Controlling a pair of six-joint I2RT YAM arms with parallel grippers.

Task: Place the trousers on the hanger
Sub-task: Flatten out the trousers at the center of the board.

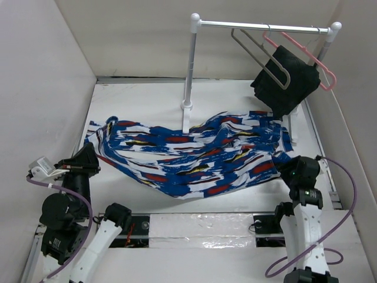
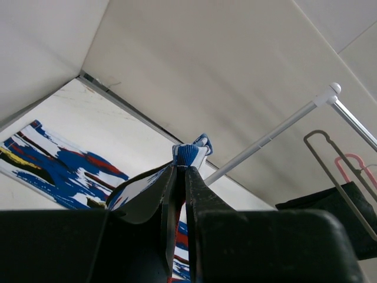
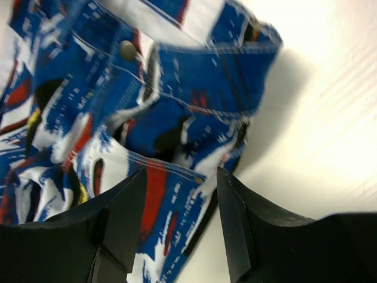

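The trousers' side edge beneath the waistband (image 3: 194,88) is already between my open fingers, so my right gripper should move down a little onto it next and close there.
The printed blue, white, red and black trousers (image 1: 194,156) lie stretched across the table from left to right. My left gripper (image 1: 91,156) is shut on their left end; in the left wrist view a blue fold (image 2: 191,154) pokes out above the closed tips (image 2: 181,168). My right gripper (image 1: 288,164) stands open at the right end. In the right wrist view its jaws (image 3: 179,172) straddle the trousers' side by the pocket, below the buttoned waistband (image 3: 194,88), without pinching it. The grey wire hanger (image 1: 259,56) hangs on the rail at the back right, also seen as the hanger (image 2: 330,171).
A white rack with upright pole (image 1: 191,65) and top rail (image 2: 271,138) stands at the back. On the rail a pink hanger (image 1: 306,56) carries a plain black cloth (image 1: 288,79) beside the wire hanger. White walls close in left, back and right.
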